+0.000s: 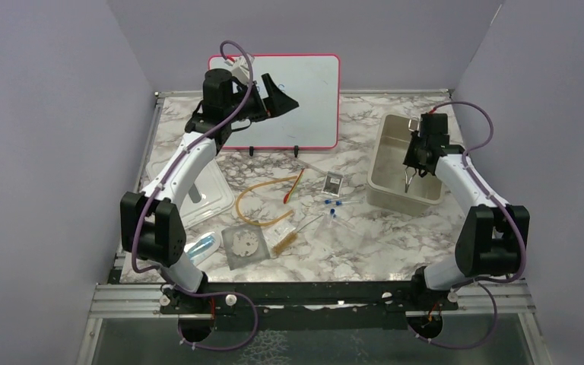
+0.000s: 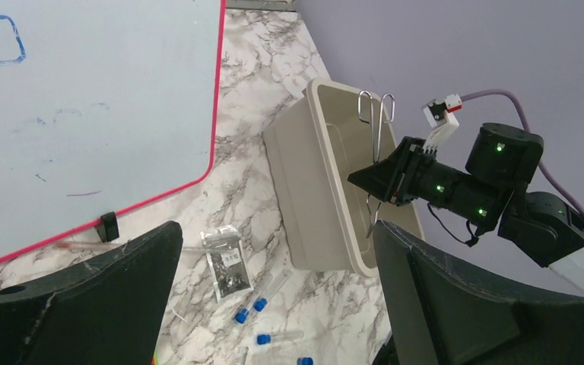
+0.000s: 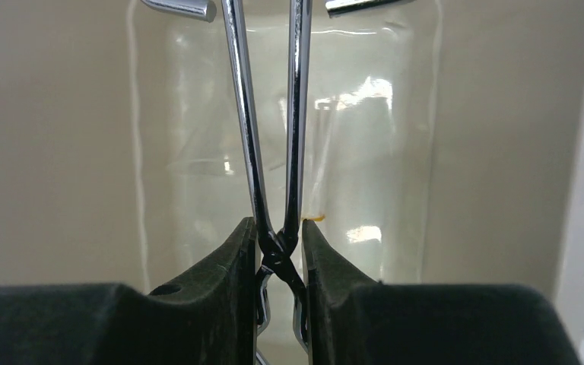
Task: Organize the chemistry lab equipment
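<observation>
I need to move my right gripper down between the beige bin's sides toward the bin's bottom and let go of the metal wire clamp (image 3: 272, 114), because the clamp is still hanging above there.
My right gripper (image 3: 277, 236) is shut on a metal wire clamp (image 3: 272, 114) and holds it over the inside of the beige bin (image 1: 384, 163); the clamp (image 2: 378, 125) also shows in the left wrist view. My left gripper (image 1: 281, 99) is open and empty, raised in front of the whiteboard. On the table lie the amber tubing loop (image 1: 262, 201), red-tipped dropper (image 1: 295, 185), bristle brush (image 1: 285, 242), grey gauze mat (image 1: 243, 245), a dark packet (image 2: 226, 262) and blue-capped tubes (image 2: 262, 300).
The red-framed whiteboard (image 1: 304, 91) stands at the back. The bin's lid (image 1: 213, 194) lies at the left under the left arm. A clear packet (image 1: 201, 245) lies near the left arm's base. A clear glass vessel (image 3: 365, 152) lies in the bin.
</observation>
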Available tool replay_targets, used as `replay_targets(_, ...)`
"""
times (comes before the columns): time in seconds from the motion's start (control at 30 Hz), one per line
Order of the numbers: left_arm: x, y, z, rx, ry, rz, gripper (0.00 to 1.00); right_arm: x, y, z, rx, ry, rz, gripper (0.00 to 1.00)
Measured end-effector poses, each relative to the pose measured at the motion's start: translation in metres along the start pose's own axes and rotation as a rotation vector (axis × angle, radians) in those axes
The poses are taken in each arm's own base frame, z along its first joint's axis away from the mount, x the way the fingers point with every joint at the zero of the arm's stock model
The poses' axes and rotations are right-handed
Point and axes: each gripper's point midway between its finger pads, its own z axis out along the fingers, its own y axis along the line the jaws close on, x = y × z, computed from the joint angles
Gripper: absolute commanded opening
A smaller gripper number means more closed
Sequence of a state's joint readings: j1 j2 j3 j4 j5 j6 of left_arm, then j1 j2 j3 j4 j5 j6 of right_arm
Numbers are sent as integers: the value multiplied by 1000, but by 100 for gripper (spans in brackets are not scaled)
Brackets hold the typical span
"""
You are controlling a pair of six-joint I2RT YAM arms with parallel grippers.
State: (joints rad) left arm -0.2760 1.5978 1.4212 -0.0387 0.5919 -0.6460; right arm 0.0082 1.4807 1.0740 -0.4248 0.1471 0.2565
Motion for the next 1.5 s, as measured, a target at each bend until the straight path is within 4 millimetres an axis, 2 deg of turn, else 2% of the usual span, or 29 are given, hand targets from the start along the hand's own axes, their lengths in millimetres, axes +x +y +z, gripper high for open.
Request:
replay_targets(0.17, -2, 11, 15, -8, 15, -10, 98, 6, -20, 10, 71, 12, 6, 1)
replay_targets(0.3, -4, 18, 26, -14, 23, -6, 98, 17, -31, 22, 120, 42, -8, 1)
replay_targets(0.5, -13, 28, 36, -19, 18, -4, 98, 37, -38, 46, 160, 113, -42, 5)
replay_targets(0.67, -19, 37, 39, -22, 14, -9, 98, 47, -42, 55, 177, 147, -66, 11)
replay_targets(1.1, -26, 45, 39, -23, 7, -11, 98, 42, -45, 59, 198, 122, -76, 47)
replay_targets(1.3, -23, 52, 38, -51, 16, -6, 98, 31, -43, 54, 195, 103, -51, 49)
replay_targets(1.4, -20, 58, 37, -84, 24, -9, 98, 10, -38, 42, 181, 61, -35, 50)
replay_targets(1.5, -18, 65, 37, -117, 25, -8, 98, -22, -28, 25, 140, -12, -16, 50)
